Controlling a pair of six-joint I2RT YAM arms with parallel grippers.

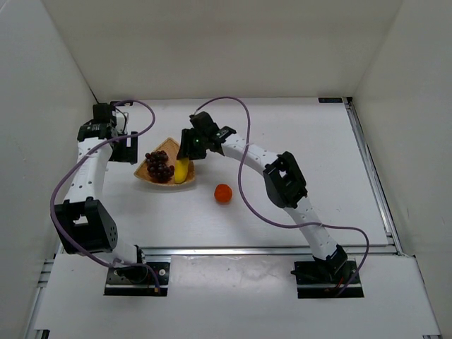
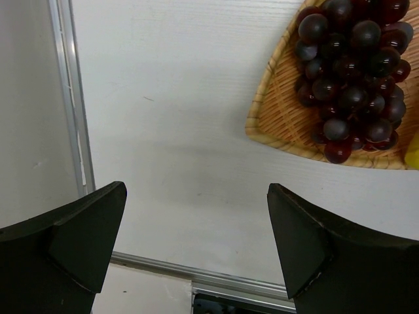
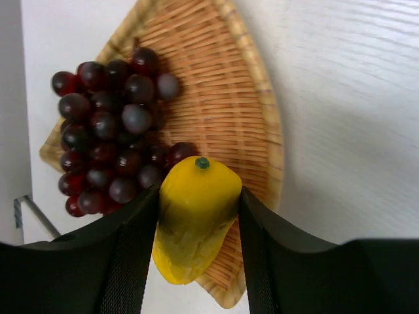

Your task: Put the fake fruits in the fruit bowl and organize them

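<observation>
The round orange [image 1: 223, 193] is still outside, so my left gripper should next move past the bowl [image 1: 169, 146] to the right in the top view, then down onto that fruit.
The tan woven fruit bowl [image 1: 169, 146] lies left of the table's middle. The dark purple grape bunch [image 1: 159, 164] lies in it, also shown in the left wrist view [image 2: 353, 78] and the right wrist view [image 3: 111, 131]. My right gripper [image 3: 198, 209] is shut on the oblong yellow fruit [image 3: 195, 222] and holds it over the bowl's [image 3: 229, 98] near right edge [image 1: 182, 170]. The round orange [image 1: 223, 193] sits on the table, right of the bowl. My left gripper [image 2: 196, 242] is open and empty, left of the bowl [image 2: 275, 111].
White walls enclose the table on the left, back and right. A metal rail [image 1: 268, 249] runs along the near edge and another [image 1: 371, 176] along the right side. Purple cables [image 1: 247, 191] loop over both arms.
</observation>
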